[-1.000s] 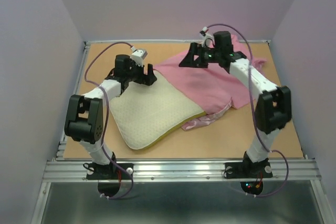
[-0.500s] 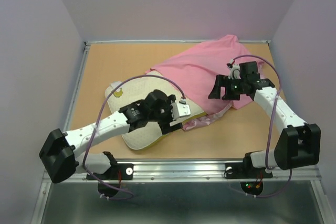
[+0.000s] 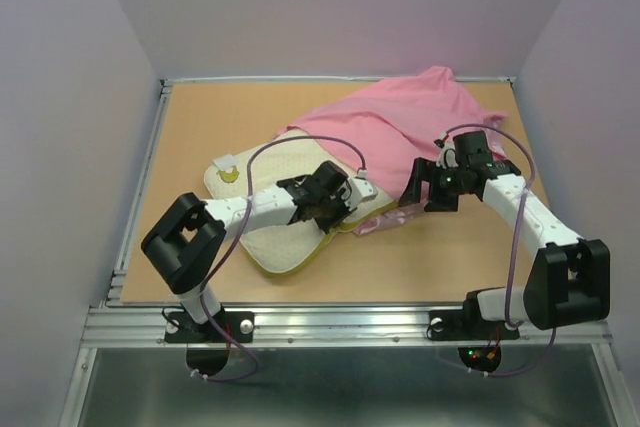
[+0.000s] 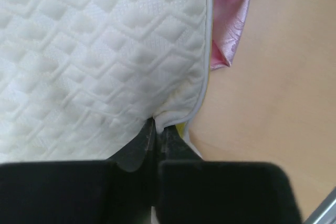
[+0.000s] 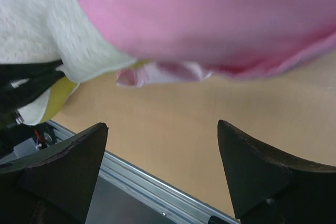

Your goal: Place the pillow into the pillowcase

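Observation:
My left gripper moves outward and rightward in the top view next, before it releases the pillow's piped edge, as the pink pillowcase lies that way.
The cream-white dimpled pillow (image 3: 255,217) lies left of centre, its far right part under the pink pillowcase (image 3: 400,122). My left gripper (image 3: 333,217) is at the pillow's near right corner. In the left wrist view its jaws (image 4: 157,124) are shut on the pillow's (image 4: 94,51) piped edge, with the yellow band just showing. A shiny pink fold of the pillowcase (image 4: 231,19) lies beside it. My right gripper (image 3: 418,195) hovers open at the pillowcase's near edge. In its own view the right gripper (image 5: 160,129) holds nothing, with the pillowcase (image 5: 210,14) and pillow (image 5: 42,19) beyond its fingers.
The tan table (image 3: 200,117) is boxed in by pale walls on three sides. A metal rail (image 5: 131,177) runs along the near edge, well away from the right gripper. A small yellow-marked tag (image 3: 226,171) sits on the pillow's far left corner.
The left arm swung from the pillow's far edge to its near right edge and shut on it. The right gripper came from the far side to the pillowcase's near edge.

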